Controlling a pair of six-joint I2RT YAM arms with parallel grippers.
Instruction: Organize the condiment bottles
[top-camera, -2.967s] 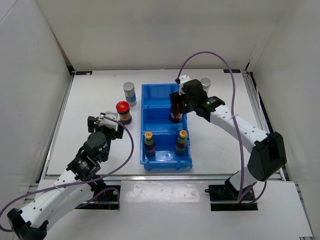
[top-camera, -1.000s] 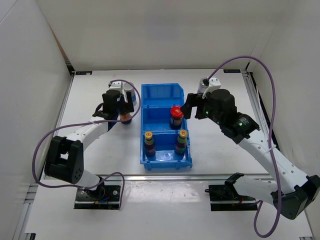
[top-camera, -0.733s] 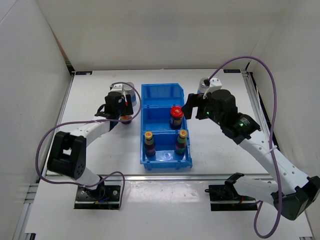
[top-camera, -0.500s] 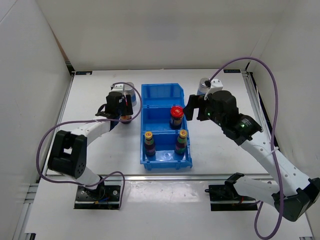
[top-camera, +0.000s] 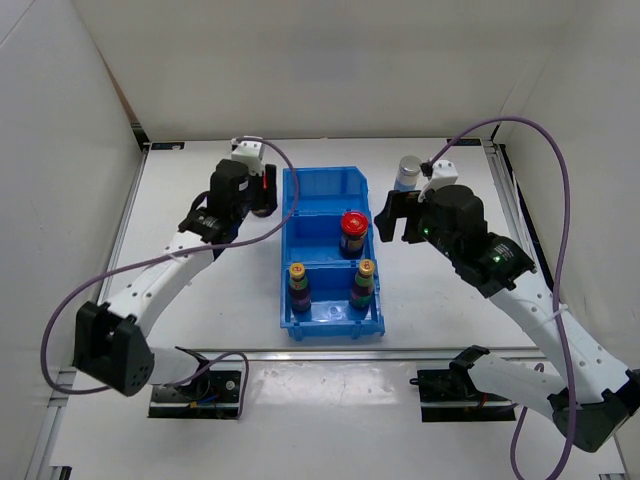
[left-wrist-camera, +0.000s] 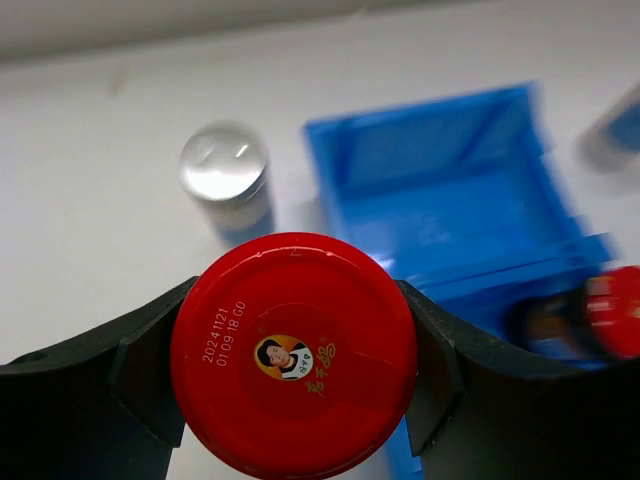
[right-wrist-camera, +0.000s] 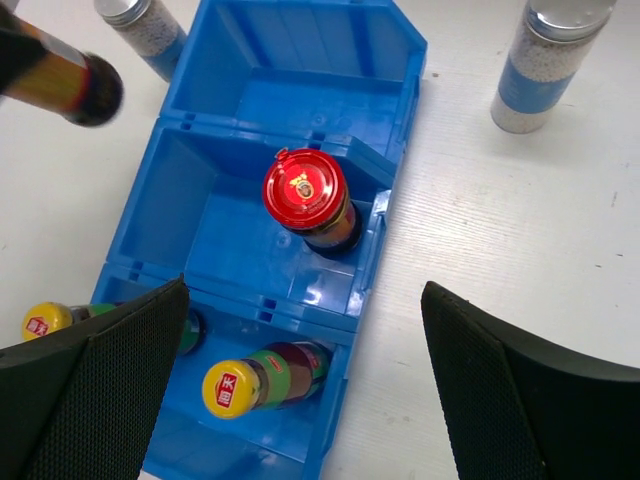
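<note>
Next, my left gripper shifts over the empty side of the bin's middle section, lowers the jar and releases. That side lies below it and to its right in the top view.
In the left wrist view my left gripper (left-wrist-camera: 293, 355) is shut on a red-lidded jar (left-wrist-camera: 293, 352), held off the table beside the blue bin (left-wrist-camera: 440, 160). From above, the left gripper (top-camera: 256, 197) hangs at the bin's (top-camera: 284, 250) far left corner and hides the jar it holds. A second red-lidded jar (top-camera: 352, 232) stands in the middle compartment. Two yellow-capped bottles (top-camera: 298, 285) (top-camera: 364, 282) stand in the near compartment. One silver-capped shaker (left-wrist-camera: 225, 180) stands left of the bin, another (top-camera: 408, 172) to its right. My right gripper (top-camera: 392, 222) hovers open beside the bin's right wall.
The bin's far compartment (right-wrist-camera: 290, 75) holds nothing. The right wrist view shows the right shaker (right-wrist-camera: 550, 60) on bare white table beyond the bin's right wall (right-wrist-camera: 385, 270). White walls close the table at the back and on both sides.
My left gripper has shut on the red-lidded jar left of the bin, lifted it and carried it toward the bin's far left corner. The right gripper has opened, risen and moved right.
</note>
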